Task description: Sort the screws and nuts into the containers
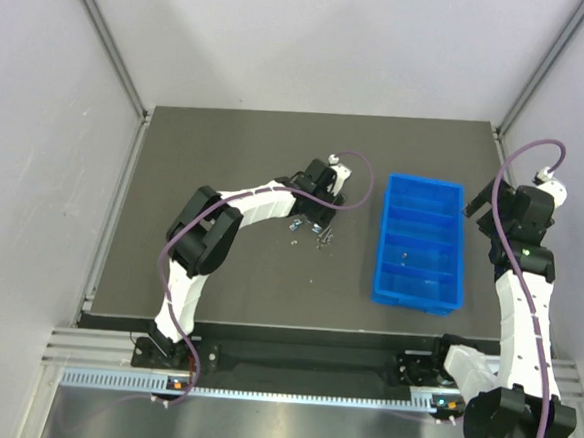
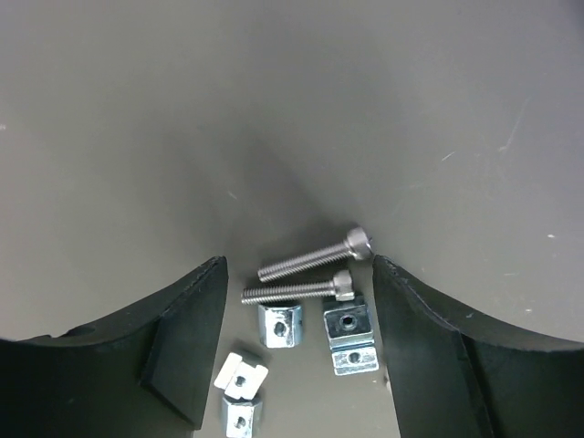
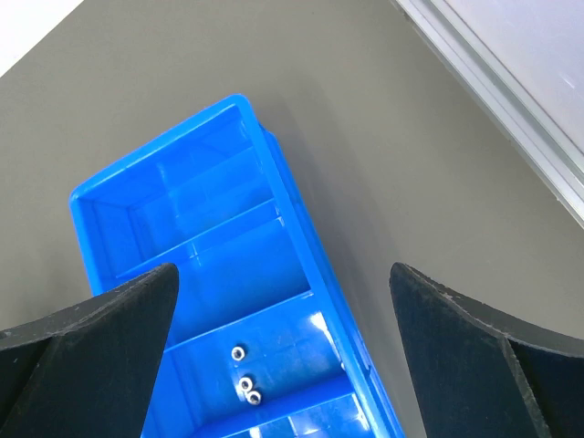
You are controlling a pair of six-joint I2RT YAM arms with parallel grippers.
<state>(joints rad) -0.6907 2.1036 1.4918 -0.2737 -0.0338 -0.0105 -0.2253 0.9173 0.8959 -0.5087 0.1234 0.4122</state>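
My left gripper moves away from my base and the squat nuts next, then closes on the farther silvery screw [image 1: 328, 238].
Two silvery screws [image 2: 315, 256] lie side by side on the dark table, with several squat nuts [image 2: 280, 325] just below them. My left gripper [image 2: 298, 266] is open and low over this heap, one finger on each side, nothing held. From above, the heap [image 1: 312, 236] shows just below the left gripper [image 1: 317, 219]. The blue containers tray [image 1: 383, 247] lies to the right, and three small nuts [image 3: 244, 384] sit in one compartment. My right gripper [image 3: 283, 274] hangs open above the tray's right wall [image 3: 315, 274], empty; from above it [image 1: 478, 209] sits off the tray's far right corner.
The dark table [image 1: 238, 275] ends in a metal rail at the right [image 3: 511, 109]. White enclosure walls stand on the left, right and far sides. The left arm's links [image 1: 205, 238] stretch across the table's left middle.
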